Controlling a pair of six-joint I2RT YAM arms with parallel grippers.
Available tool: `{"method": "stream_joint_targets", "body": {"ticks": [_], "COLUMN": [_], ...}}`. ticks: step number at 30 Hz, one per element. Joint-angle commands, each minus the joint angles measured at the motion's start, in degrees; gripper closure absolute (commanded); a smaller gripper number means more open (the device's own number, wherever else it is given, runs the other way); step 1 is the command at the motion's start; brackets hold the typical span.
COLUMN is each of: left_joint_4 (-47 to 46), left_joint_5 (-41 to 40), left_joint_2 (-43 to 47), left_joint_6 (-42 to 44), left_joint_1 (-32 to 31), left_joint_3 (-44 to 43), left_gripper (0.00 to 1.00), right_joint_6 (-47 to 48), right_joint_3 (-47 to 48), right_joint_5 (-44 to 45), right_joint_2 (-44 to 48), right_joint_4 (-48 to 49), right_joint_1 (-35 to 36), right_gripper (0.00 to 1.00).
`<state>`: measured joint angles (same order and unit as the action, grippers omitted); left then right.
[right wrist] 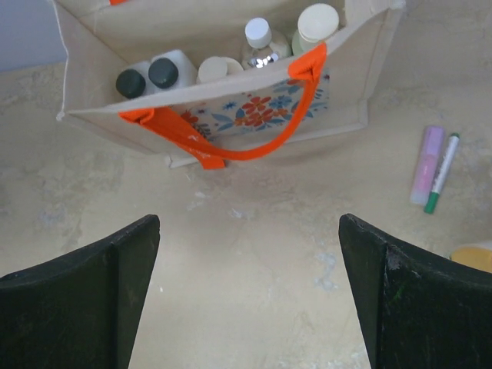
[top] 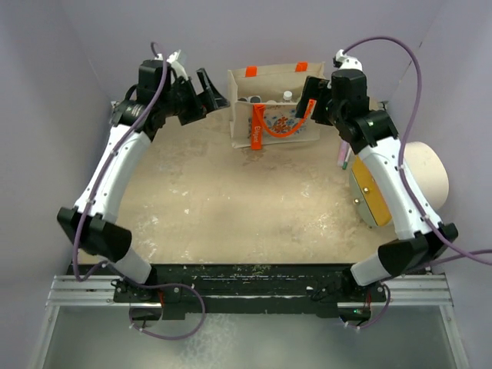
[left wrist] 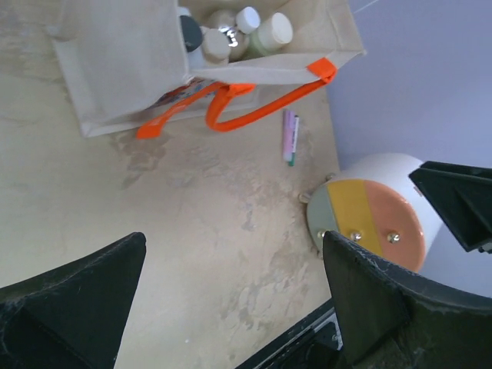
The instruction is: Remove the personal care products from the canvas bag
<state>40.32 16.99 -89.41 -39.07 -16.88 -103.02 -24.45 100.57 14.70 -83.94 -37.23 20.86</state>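
Observation:
My left gripper still hangs outside the canvas bag, so next I will lower and shift it onto the rim's near corner by the dark grey caps.
The canvas bag stands upright and open at the back of the table, its orange handle hanging over the printed front. It also shows in the left wrist view and the right wrist view. Inside stand the personal care products: two white bottles with dark grey caps, a cream-capped bottle, a clear bottle with a white cap and a pale beige-green bottle. My left gripper is open and empty just left of the bag. My right gripper is open and empty at the bag's right.
A big cream cylinder with an orange-yellow face lies at the right side. A pink marker and a green pen lie on the table between the bag and the cylinder. Purple walls enclose the table.

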Motion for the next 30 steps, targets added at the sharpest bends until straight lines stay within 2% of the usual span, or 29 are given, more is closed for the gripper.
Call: {"method": "stream_joint_targets", "body": {"ticks": [1, 4, 9, 11, 15, 20, 26, 30], "left_joint_4": [-6.69, -1.30, 5.36, 7.25, 6.34, 4.70, 4.34, 3.76], "left_joint_5": [8.49, 5.79, 1.17, -1.76, -4.51, -0.07, 4.01, 5.73], "left_joint_2": [-8.72, -16.95, -29.71, -32.74, -34.65, -39.11, -43.12, -43.78], "left_joint_6": [-4.57, -5.66, -5.59, -4.87, -5.27, -5.94, -6.65, -7.25], "left_joint_1": [0.48, 0.54, 0.62, 0.59, 0.54, 0.56, 0.62, 0.56], "left_joint_3": [-9.39, -19.66, -35.39, -39.16, -37.44, -38.49, -40.69, -39.31], "left_gripper": [0.01, 0.01, 0.01, 0.01, 0.00, 0.02, 0.09, 0.22], "right_joint_6": [-2.48, -5.58, -11.67, -14.11, -15.78, -16.92, -17.55, -18.17], "right_joint_3": [5.95, 8.96, 10.99, 10.97, 11.99, 12.23, 15.43, 15.79], "right_joint_5": [-3.35, -5.95, -15.14, -18.58, -23.45, -27.18, -31.55, -34.32], "right_joint_2": [-5.02, -9.11, -14.06, -15.57, -19.95, -24.15, -29.62, -31.78], "right_joint_4": [7.10, 7.93, 10.26, 11.17, 10.82, 11.26, 11.93, 12.50], "right_joint_1": [-2.50, -4.96, -10.53, -12.82, -15.86, -17.79, -18.10, -18.08], "right_gripper": [0.00, 0.00, 0.00, 0.00, 0.00, 0.02, 0.08, 0.14]}}
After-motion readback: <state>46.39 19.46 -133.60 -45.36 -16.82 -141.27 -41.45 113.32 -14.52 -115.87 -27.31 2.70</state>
